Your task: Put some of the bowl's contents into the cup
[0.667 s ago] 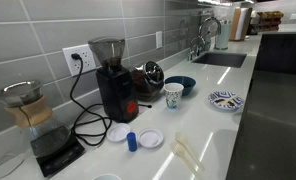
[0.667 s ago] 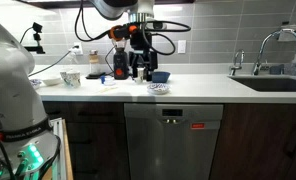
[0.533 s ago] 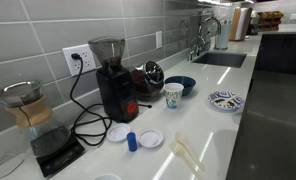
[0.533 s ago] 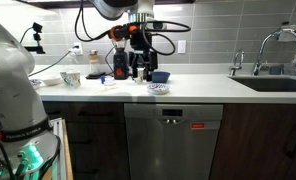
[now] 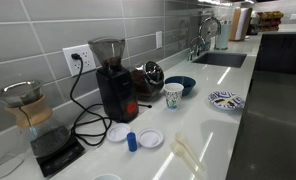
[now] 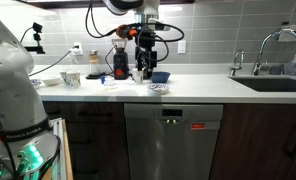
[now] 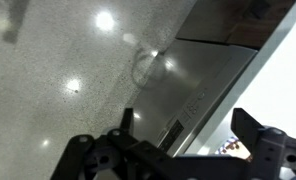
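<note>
Just a sliver of the patterned bowl shows between my gripper's fingers, so next I will turn my gripper and move it outward and down to the far rim of the patterned bowl.
The bowl (image 5: 226, 100), a shallow white dish with a dark-blue pattern, sits near the counter's front edge; it also shows in an exterior view (image 6: 156, 88). The cup (image 5: 173, 95), small and white, stands beside a plain dark-blue bowl (image 5: 180, 85). My gripper (image 6: 144, 50) hangs over the floor in front of the counter's edge and is out of frame in the exterior view that looks along the counter. In the wrist view its fingers (image 7: 188, 125) are spread apart and empty. A sliver of the patterned bowl (image 7: 233, 148) shows between them.
On the counter are a black coffee grinder (image 5: 113, 80) with cables, a glass jar of coffee beans (image 5: 148, 75), a small blue cylinder (image 5: 132, 141), white lids (image 5: 151, 138), a glass carafe on a scale (image 5: 28, 115). The sink (image 5: 218, 58) is at the far end. The wrist view shows the dishwasher front (image 7: 178, 80) and the floor.
In the exterior view with the dishwasher, the arm and gripper have shifted slightly to the right. The things on the counter have not moved.
</note>
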### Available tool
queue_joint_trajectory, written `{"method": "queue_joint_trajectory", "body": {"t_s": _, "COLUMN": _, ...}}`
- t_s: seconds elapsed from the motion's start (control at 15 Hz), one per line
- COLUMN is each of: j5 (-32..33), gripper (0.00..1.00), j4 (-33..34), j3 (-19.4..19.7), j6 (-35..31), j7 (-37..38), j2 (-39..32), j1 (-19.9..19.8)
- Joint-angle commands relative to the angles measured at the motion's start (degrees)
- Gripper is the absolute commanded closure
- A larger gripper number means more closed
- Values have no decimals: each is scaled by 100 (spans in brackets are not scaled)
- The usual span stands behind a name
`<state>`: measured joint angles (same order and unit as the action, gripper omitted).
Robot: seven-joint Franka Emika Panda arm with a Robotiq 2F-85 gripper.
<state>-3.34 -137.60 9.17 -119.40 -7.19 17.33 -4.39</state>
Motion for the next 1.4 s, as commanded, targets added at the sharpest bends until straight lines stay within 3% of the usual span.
{"method": "queue_joint_trajectory", "body": {"t_s": 0.0, "j5": -793, "gripper": 0, "j4": 958, "j3": -234, "j6": 120, "j7": 952, "j2": -961, "j1": 141}}
{"method": "queue_joint_trajectory", "body": {"t_s": 0.4, "j5": -1743, "gripper": 0, "j4": 1988, "j3": -515, "j6": -261, "j7": 2408, "j2": -2275, "j1": 189}}
{"method": "queue_joint_trajectory", "body": {"t_s": 0.8, "j5": -1926, "gripper": 1, "j4": 2811, "j3": -527, "j6": -266, "j7": 3967, "j2": -3327, "j1": 233}}
{"method": "queue_joint_trajectory", "body": {"t_s": 1.13, "j5": -1851, "gripper": 37, "j4": 3274, "j3": -531, "j6": -177, "j7": 4726, "j2": -3852, "j1": 310}}
{"method": "queue_joint_trajectory", "body": {"t_s": 1.33, "j5": -1867, "gripper": 48, "j4": 3441, "j3": -571, "j6": -190, "j7": 4905, "j2": -4044, "j1": 332}}
